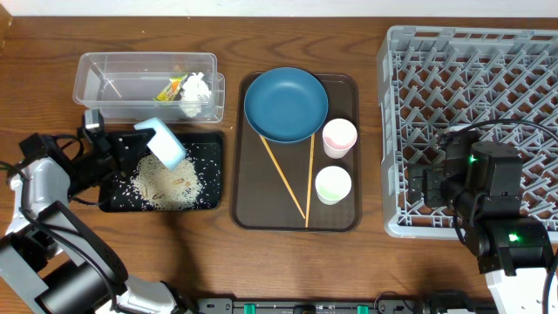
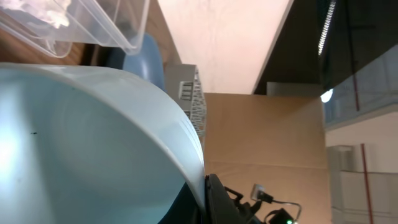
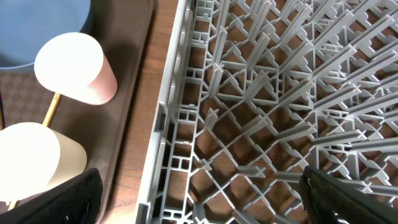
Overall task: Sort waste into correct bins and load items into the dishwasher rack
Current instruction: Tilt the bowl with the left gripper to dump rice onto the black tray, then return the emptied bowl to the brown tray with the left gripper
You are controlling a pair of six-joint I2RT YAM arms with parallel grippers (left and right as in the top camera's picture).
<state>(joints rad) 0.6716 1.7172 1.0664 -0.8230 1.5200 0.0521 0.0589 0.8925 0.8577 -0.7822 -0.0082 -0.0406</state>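
Observation:
The robot's left gripper should next level the bowl as it swings down onto the brown tray's bare near corner (image 1: 258,192), to the gripper's right in the overhead view, and release the bowl.
My left gripper (image 1: 132,138) (image 2: 206,200) is shut on the rim of the white bowl (image 1: 162,142) (image 2: 81,143), pale blue inside, and holds it tipped over the black tray (image 1: 212,146). White rice scraps (image 1: 166,181) lie spread in that tray. The clear tub (image 1: 96,74) behind it holds the snack wrapper (image 1: 173,87) and the tissue (image 1: 197,87). The blue plate (image 1: 285,105), pinkish cup (image 1: 339,137) (image 3: 74,68), white cup (image 1: 332,184) (image 3: 34,162) and two chopsticks (image 1: 283,179) sit on the brown tray (image 1: 344,218). My right gripper (image 1: 430,185) (image 3: 205,205) hangs open over the left edge of the grey rack (image 1: 471,70) (image 3: 261,93), holding nothing.
The brown tray lies between the black tray and the rack, with a narrow strip of bare table on each side. The rack reaches the table's right edge. The right arm's body (image 1: 497,183) stands over the rack's front part.

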